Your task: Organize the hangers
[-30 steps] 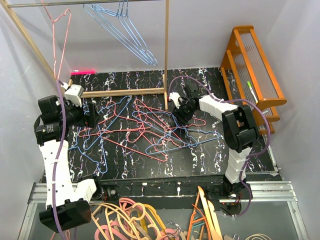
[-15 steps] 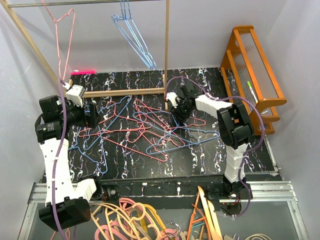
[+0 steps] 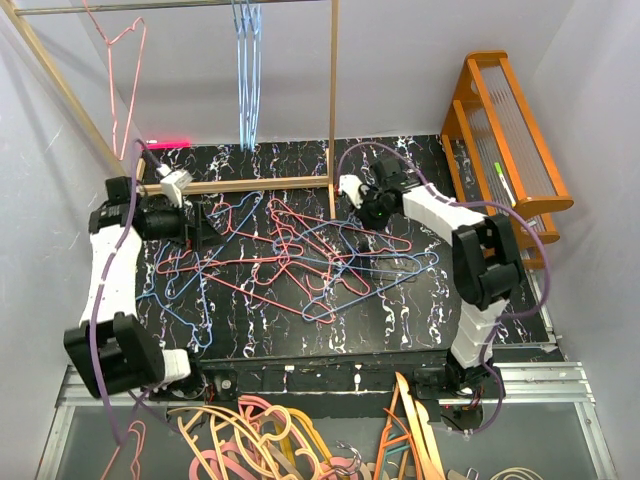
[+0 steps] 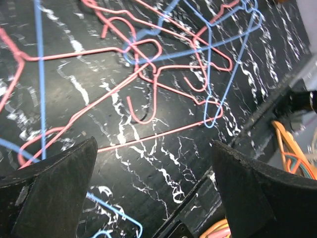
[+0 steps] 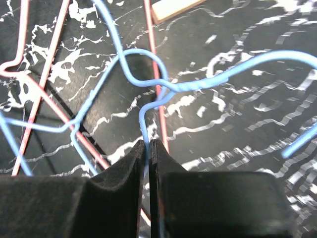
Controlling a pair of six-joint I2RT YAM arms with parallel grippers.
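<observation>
My left gripper moves across to its right in the top view onto the blue hanger's nearest corner next, since my right gripper holds its shoulder wire beside the neck.
Several thin pink-red and light blue wire hangers lie tangled on the black marbled table. A pink hanger and blue hangers hang from the rail at the top. My right gripper is shut on the hook end of a blue hanger at the pile's right back; the wire runs between its pads. My left gripper is open and empty at the pile's left edge, above pink and blue wires.
A wooden rack frame has a post near my right gripper and a base bar at the back. An orange wooden stand is at the right. Thicker orange, pink and cream hangers lie below the table's front edge.
My left arm has swung forward and right toward the pile's left edge. My right gripper has shifted slightly back and right, dragging a blue hanger. The hanging blue hangers have swung edge-on.
</observation>
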